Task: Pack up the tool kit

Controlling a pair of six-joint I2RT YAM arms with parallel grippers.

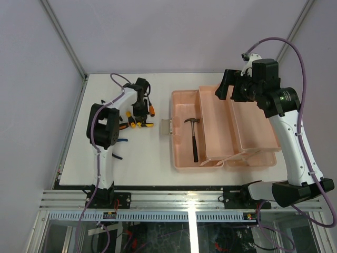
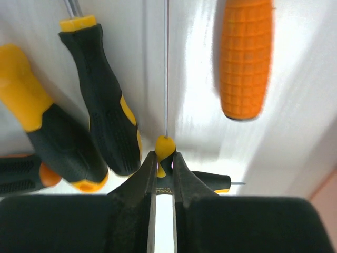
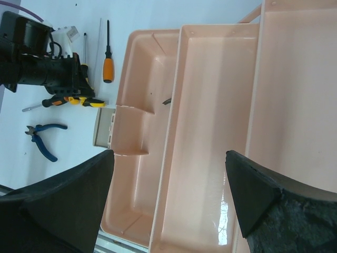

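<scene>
The pink toolbox (image 1: 181, 100) is open to the right in the top view, so my left gripper needs to rise next, cross there and go down beside the hammer's handle (image 1: 188, 148) to release.
My left gripper (image 2: 165, 161) is shut on the yellow-tipped handle of a T-shaped hex key (image 2: 165, 146), whose fine shaft points away over the white table. It sits among screwdrivers: two black-and-yellow handles (image 2: 108, 100) to its left and an orange handle (image 2: 245, 58) to its right. In the top view the left gripper (image 1: 139, 109) is over this tool pile (image 1: 138, 123). The pink toolbox (image 1: 181, 100) stands open with a hammer (image 1: 194, 138) inside. My right gripper (image 1: 224, 87) is open and empty above the box's tray (image 3: 210, 132).
Blue pliers (image 1: 120, 141) lie near the left arm and also show in the right wrist view (image 3: 42, 139). The toolbox's grey latch (image 1: 166, 127) faces the tool pile. The held hex key's crossbar handle (image 2: 216, 182) lies just behind my left fingers.
</scene>
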